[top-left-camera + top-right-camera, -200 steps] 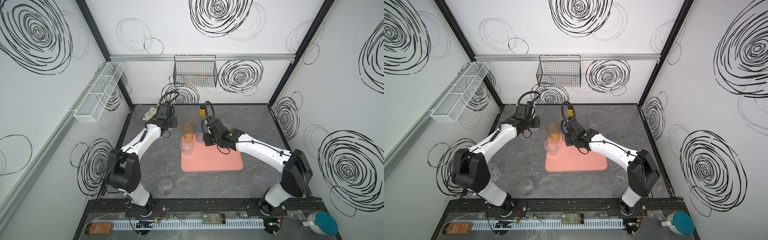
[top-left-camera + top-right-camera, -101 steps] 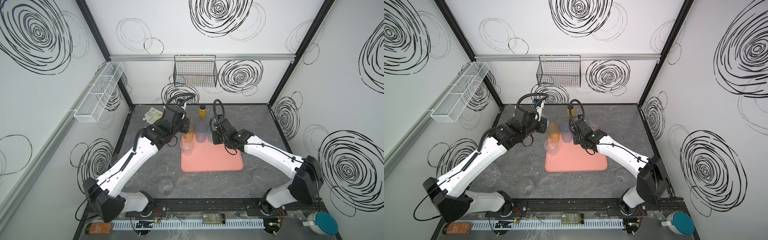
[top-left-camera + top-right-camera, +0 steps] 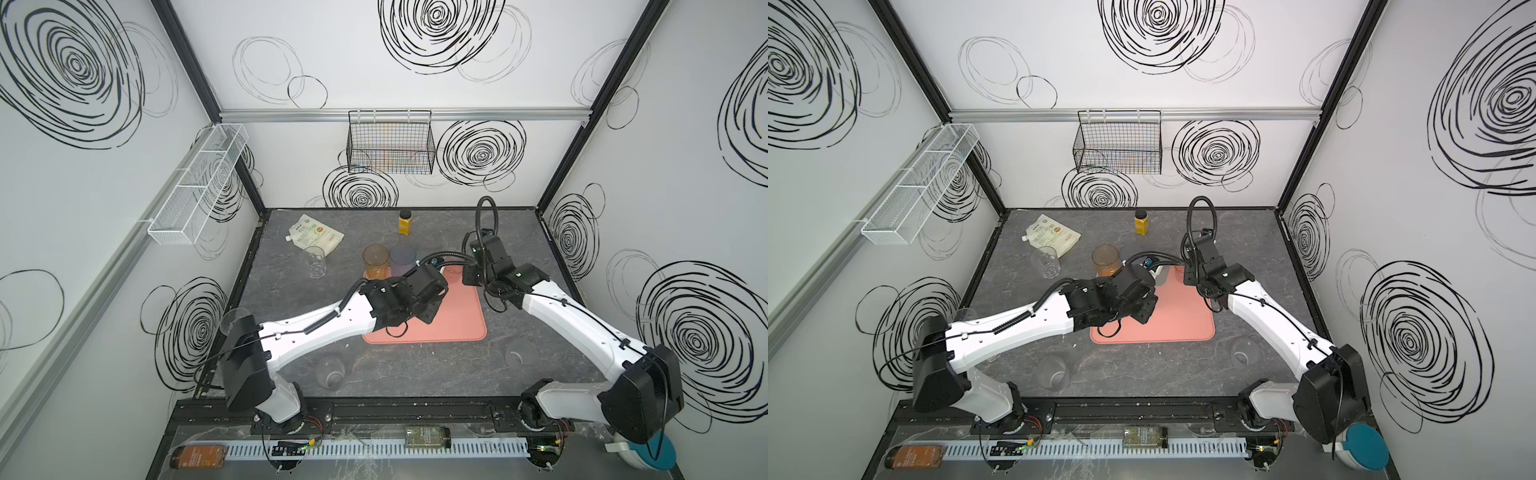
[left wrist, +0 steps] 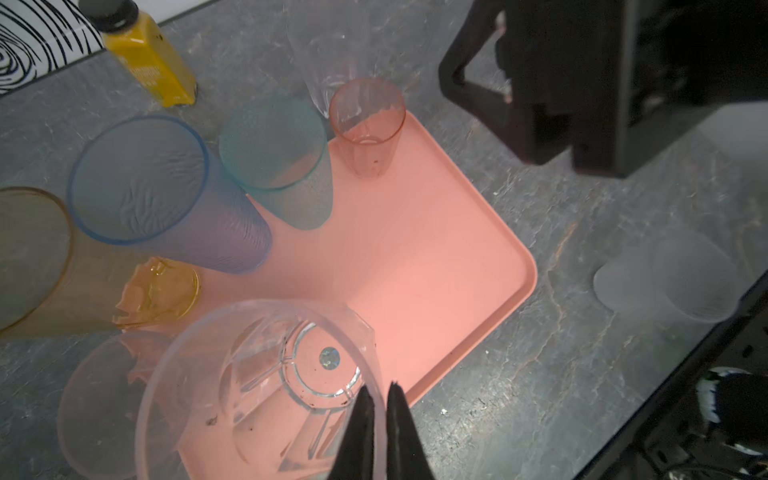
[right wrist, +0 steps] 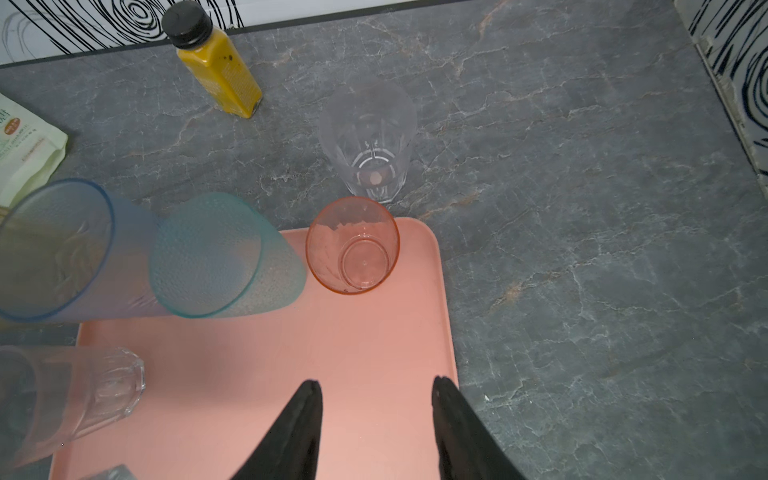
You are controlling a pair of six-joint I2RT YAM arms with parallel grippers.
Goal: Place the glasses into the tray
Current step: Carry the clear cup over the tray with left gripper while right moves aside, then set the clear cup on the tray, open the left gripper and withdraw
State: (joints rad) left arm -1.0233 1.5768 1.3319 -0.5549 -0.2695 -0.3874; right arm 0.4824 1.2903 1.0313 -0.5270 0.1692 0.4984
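The left gripper will next lower the held glass until it stands on the tray's bottom (image 4: 302, 332) beside the other clear glass, then let go of the glass's rim, since that spot is bare.
The salmon-pink tray (image 3: 457, 324) (image 4: 436, 249) lies mid-table. Along its far edge stand orange (image 4: 37, 257), blue (image 4: 158, 195), teal (image 4: 278, 158) and pink (image 5: 353, 249) glasses. My left gripper (image 4: 379, 386) is shut on the rim of a clear glass (image 4: 266, 386) over the tray's near left part, beside another clear glass (image 4: 104, 407). My right gripper (image 5: 376, 384) hangs open and empty above the tray's far right corner. More clear glasses stand off the tray: one behind it (image 5: 370, 141), two at the left (image 3: 316, 261), one in front (image 3: 330, 372), one at the front right (image 3: 515, 355).
A yellow bottle with a black cap (image 3: 405, 222) and a flat pouch (image 3: 316, 237) lie at the back. A black wire basket (image 3: 390, 147) and a white one (image 3: 199, 187) hang on the walls. Both arms reach over the tray, close together.
My left arm has swung from the back left of the table to over the tray. My right gripper has drawn back to the right, away from the tinted glasses.
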